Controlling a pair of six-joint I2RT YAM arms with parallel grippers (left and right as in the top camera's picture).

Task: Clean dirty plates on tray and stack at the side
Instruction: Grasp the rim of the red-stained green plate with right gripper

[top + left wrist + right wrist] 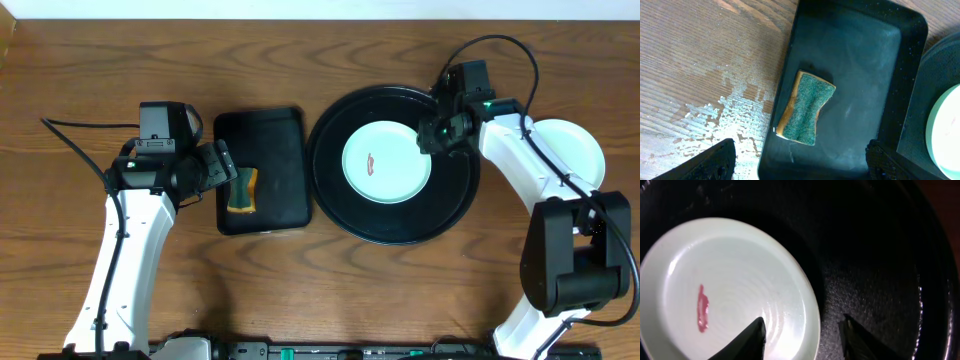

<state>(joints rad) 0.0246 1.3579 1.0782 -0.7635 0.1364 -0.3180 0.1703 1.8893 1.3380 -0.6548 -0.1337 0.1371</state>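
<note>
I will move my right gripper down onto the plate's rim and close it. The plate's rim is between my open fingers, with one finger over the plate and one over bare tray.
A pale mint plate [387,162] with a short reddish smear lies in the big round black tray [335,195]. In the right wrist view the plate [725,280] fills the left, and its right rim lies between the fingers. My right gripper [805,335] is open, one finger over the plate and one over the bare tray [880,270]; it shows in the overhead view [432,135] at the plate's far right edge. Another pale plate [573,150] rests on the table at the far right. My left gripper [800,162] is open and empty above a green sponge [805,107].
The sponge [241,191] lies in a small rectangular black tray [262,135] left of the round tray. The table [715,60] left of that tray shows wet white marks. The right arm [530,165] arches over the far-right plate.
</note>
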